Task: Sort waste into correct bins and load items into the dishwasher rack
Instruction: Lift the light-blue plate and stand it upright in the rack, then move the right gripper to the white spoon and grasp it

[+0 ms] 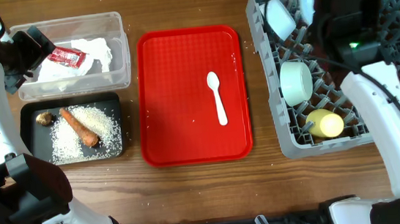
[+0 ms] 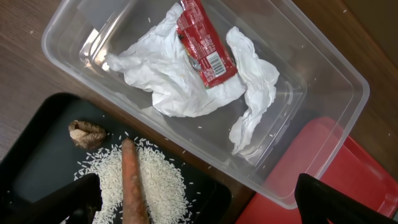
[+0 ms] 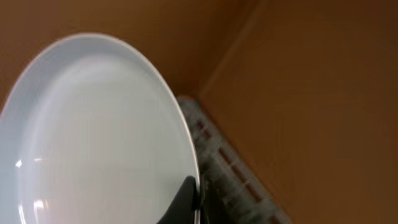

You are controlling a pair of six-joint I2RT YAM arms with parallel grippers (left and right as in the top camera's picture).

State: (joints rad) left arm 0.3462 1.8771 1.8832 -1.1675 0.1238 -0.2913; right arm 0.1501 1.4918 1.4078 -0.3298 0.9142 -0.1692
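Observation:
The right gripper will next lower the plate, already on edge, between the rack's wires beside the blue bowl (image 1: 279, 17) and release the plate's rim, as the pegs lie below.
The clear tub (image 1: 117, 50) holds the crumpled white napkin (image 2: 168, 81) and the red wrapper (image 2: 202, 46). The black tray (image 1: 34, 143) holds loose rice (image 2: 155, 180), the carrot piece (image 2: 132, 186) and the brown lump (image 2: 87, 132). My left gripper (image 2: 199, 208) is open and empty, above the left end of the tub. My right gripper (image 3: 194, 202) is shut on the rim of the pale blue plate (image 3: 93, 137), held on edge over the grey rack (image 1: 279, 130). The rack holds a blue bowl (image 1: 279, 17), a green bowl (image 1: 296, 82) and the yellow cup (image 1: 324, 123). The white spoon (image 1: 217, 96) lies on the red tray.
The red serving tray (image 1: 179, 129) sits between the bins and the rack. A few stray rice grains lie on it and on the wooden table. The right arm hides the rack's far middle.

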